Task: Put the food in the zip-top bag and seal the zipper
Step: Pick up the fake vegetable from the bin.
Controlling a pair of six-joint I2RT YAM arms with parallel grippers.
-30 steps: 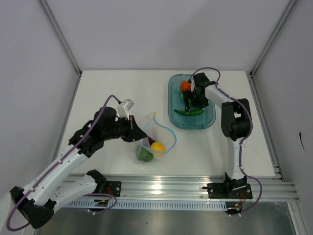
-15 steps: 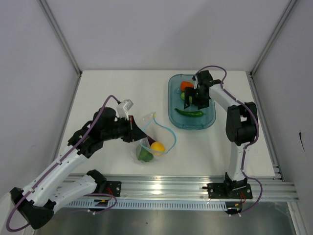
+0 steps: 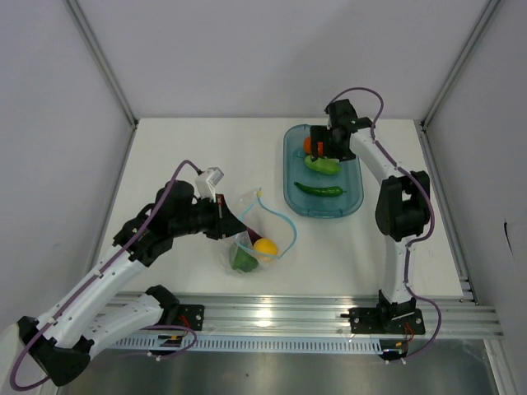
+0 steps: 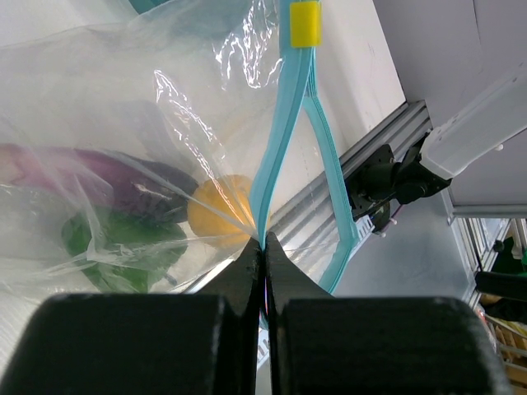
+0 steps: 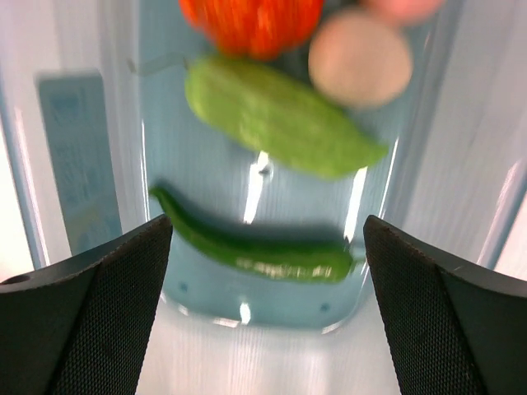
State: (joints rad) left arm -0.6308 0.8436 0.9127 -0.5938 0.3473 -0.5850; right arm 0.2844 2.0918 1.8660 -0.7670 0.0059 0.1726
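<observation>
The robot should move its right gripper down to the green cucumber [image 5: 280, 115] below in the tray, with its open fingers around the cucumber's stemless end, because the bare bottom of the tray leaves room there.
The clear zip-top bag [image 3: 249, 216] lies left of the teal tray and holds a yellow lemon [image 3: 265, 246], a green piece [image 3: 243, 260] and a purple eggplant [image 4: 99, 177]. My left gripper [image 3: 226, 220] is shut on the bag's light-blue zipper strip [image 4: 284, 132], which carries a yellow slider [image 4: 305, 23]. My right gripper [image 3: 322, 151] is open and empty, above the tray's far end. Below it lie an orange-red tomato [image 5: 251, 20], a pale egg [image 5: 360, 59], a green cucumber [image 5: 280, 115] and a long green pepper [image 5: 255, 243].
The teal translucent tray [image 3: 286, 173] stands at the back right, near the right arm's forearm. Aluminium rails [image 3: 272, 313] run along the table's near edge. Grey walls close in the table on three sides.
My right gripper has moved from over the pepper toward the far end of the tray, uncovering the cucumber. The left arm and bag have not moved.
</observation>
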